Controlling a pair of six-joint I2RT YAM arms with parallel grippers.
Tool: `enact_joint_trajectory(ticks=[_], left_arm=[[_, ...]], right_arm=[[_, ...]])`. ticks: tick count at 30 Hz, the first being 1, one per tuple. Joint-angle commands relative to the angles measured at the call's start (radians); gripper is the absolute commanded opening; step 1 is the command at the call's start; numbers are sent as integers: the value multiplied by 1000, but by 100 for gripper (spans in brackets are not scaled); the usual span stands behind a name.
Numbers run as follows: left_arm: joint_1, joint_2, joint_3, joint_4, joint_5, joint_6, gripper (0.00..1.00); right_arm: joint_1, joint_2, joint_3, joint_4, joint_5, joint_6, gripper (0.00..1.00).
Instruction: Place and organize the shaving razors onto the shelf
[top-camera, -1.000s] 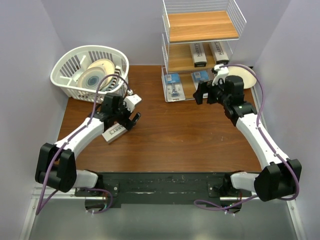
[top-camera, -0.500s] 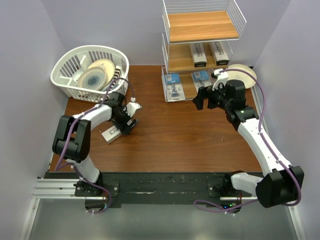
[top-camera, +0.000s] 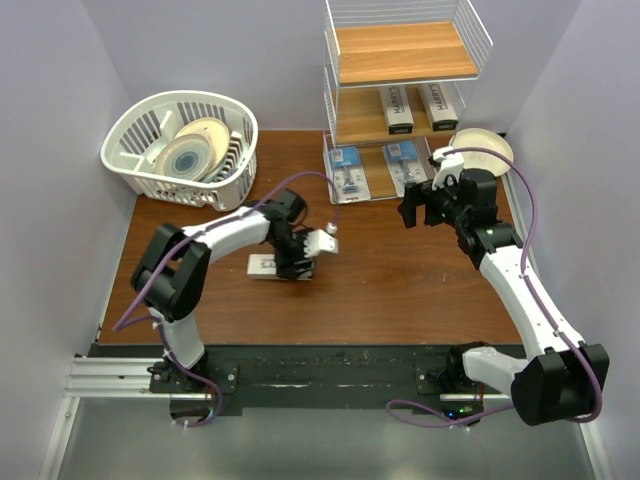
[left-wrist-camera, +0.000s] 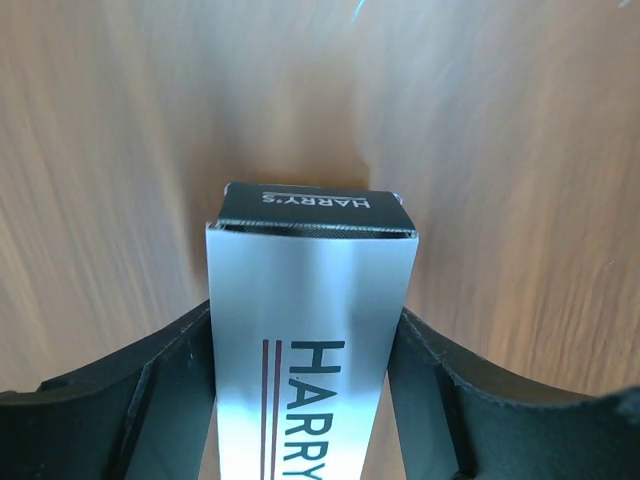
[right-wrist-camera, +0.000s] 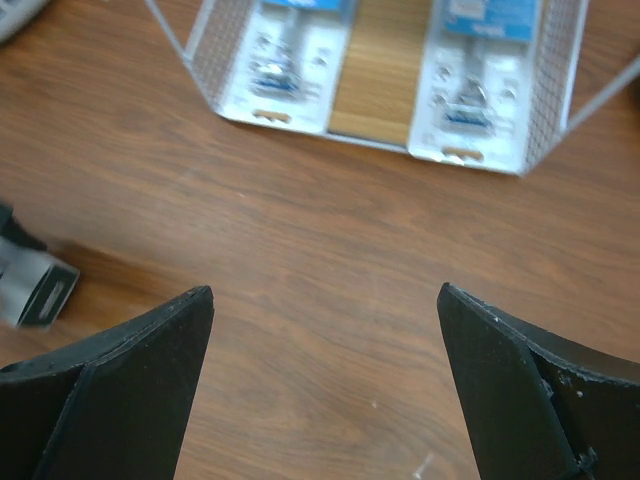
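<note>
My right gripper moves down and to its left in the top view onto the long razor box's dark end next, since that end juts from my left gripper there.
A long white razor box printed "HARRY'S" (left-wrist-camera: 312, 250) lies between the fingers of my left gripper (left-wrist-camera: 305, 310), and both black fingers press against its sides. From above, this box (top-camera: 262, 265) and the left gripper (top-camera: 292, 260) are at the table's middle left. The shelf (top-camera: 470, 45) stands at the back. Its middle tier holds two more white razor boxes (top-camera: 397, 108) (top-camera: 438, 103). Two blister packs (top-camera: 347, 172) (top-camera: 405, 165) lie on the bottom tier and also show in the right wrist view (right-wrist-camera: 280, 60) (right-wrist-camera: 475, 70). My right gripper (top-camera: 415, 205) (right-wrist-camera: 325, 290) hovers open in front of the shelf, holding nothing.
A white slatted basket (top-camera: 130, 165) with round cream plates sits at the back left. Another cream plate (top-camera: 490, 145) lies right of the shelf, behind my right arm. Grey walls close in on both sides.
My left arm has swung right toward the table's middle, its jaws have closed onto the white box, and the box has shifted right with it. The right gripper drifted slightly right, still open.
</note>
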Motion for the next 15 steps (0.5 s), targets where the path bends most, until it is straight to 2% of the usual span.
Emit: enact_joint_trajectory(ticks=[1,4,6,8,9,10,12,15], left_arm=[[-152,37,155,-63,18,319,66],[-236,60,187,-58,-35,448,67],[-282,77,198,-51,-55,481,68],[-304,84,196,-38,-54,485,76],[-312,80,184,-26,-54,478,84],[-313,69,173,-3,-58,432,100],[-309,13,137,73,-95,383,100],[-272,-121,121,104,-86,294,100]], right_arm=[[-19,-26,-38,-22,121,-56,99],[-21,-29,-65,-25,216,-46,99],[-25,-25,-84,-25,209,-60,99],[-24,-26,-96,-25,198,-68,99],[-25,-26,-100,-24,156,-71,99],[-25,-28,-102,-24,116,-72,99],[-25,-28,-107,-28,77,-75,99],[-19,-18,-84,-80,-71,-140,99]])
